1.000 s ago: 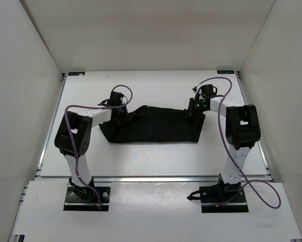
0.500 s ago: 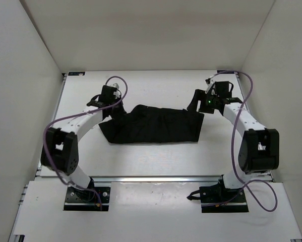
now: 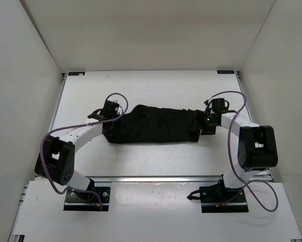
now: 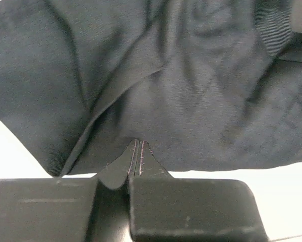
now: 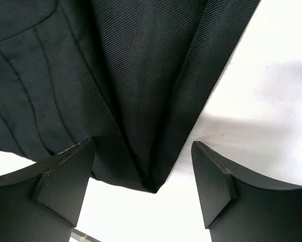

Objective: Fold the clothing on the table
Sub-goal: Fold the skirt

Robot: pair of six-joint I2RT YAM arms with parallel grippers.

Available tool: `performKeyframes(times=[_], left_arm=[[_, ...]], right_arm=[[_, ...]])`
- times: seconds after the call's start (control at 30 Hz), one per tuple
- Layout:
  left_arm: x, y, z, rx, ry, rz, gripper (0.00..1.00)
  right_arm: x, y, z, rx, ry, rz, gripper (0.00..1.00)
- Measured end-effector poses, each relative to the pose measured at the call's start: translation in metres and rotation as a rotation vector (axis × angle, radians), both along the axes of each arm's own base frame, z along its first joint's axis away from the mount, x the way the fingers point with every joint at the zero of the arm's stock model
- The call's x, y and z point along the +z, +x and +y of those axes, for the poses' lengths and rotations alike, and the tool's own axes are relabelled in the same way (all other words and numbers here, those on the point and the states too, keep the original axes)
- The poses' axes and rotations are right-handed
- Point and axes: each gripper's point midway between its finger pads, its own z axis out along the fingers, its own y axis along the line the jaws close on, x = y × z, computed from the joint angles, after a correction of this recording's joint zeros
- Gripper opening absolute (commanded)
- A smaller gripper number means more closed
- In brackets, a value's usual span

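Observation:
The open fingers of my right gripper should go lower next, before they close on the clothing's folded corner (image 3: 197, 138) (image 5: 141, 162), since that corner still lies below them.
The black clothing (image 3: 156, 124) lies as a long band across the middle of the white table (image 3: 156, 156). My left gripper (image 3: 110, 122) is at its left end. In the left wrist view the jaws (image 4: 135, 143) are pressed together over the near edge of the clothing (image 4: 191, 91), and creases run toward the tips. At the right end my right gripper (image 3: 200, 126) stands open. Its fingers (image 5: 70, 171) are above a folded corner of the pleated clothing (image 5: 140, 101), which lies loose on the table below them.
White walls (image 3: 29, 75) close in the table on the left, back and right. A metal rail (image 3: 156, 178) runs along the near edge, in front of both arm bases. Purple cables (image 3: 231, 101) loop over each arm.
The right gripper has opened, let go of the clothing's right end and sunk back toward the table. The left gripper went up and away, still shut.

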Motion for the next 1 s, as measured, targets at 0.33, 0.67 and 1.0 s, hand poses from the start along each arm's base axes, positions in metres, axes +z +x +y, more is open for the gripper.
performKeyframes(times=[0.33,0.67,1.0], left_arm=[[-0.026,-0.006,0.014,0.074,0.051,0.065,0.00],[-0.044,-0.011,0.028,0.142,0.076,0.124,0.00],[-0.045,0.011,-0.008,0.050,0.055,0.120,0.00]], right_arm=[[-0.007,0.016,0.012,0.042,0.009,-0.008,0.46],[-0.017,0.018,0.024,0.066,0.042,0.013,0.00],[0.019,0.037,-0.005,0.006,0.039,-0.043,0.00]])
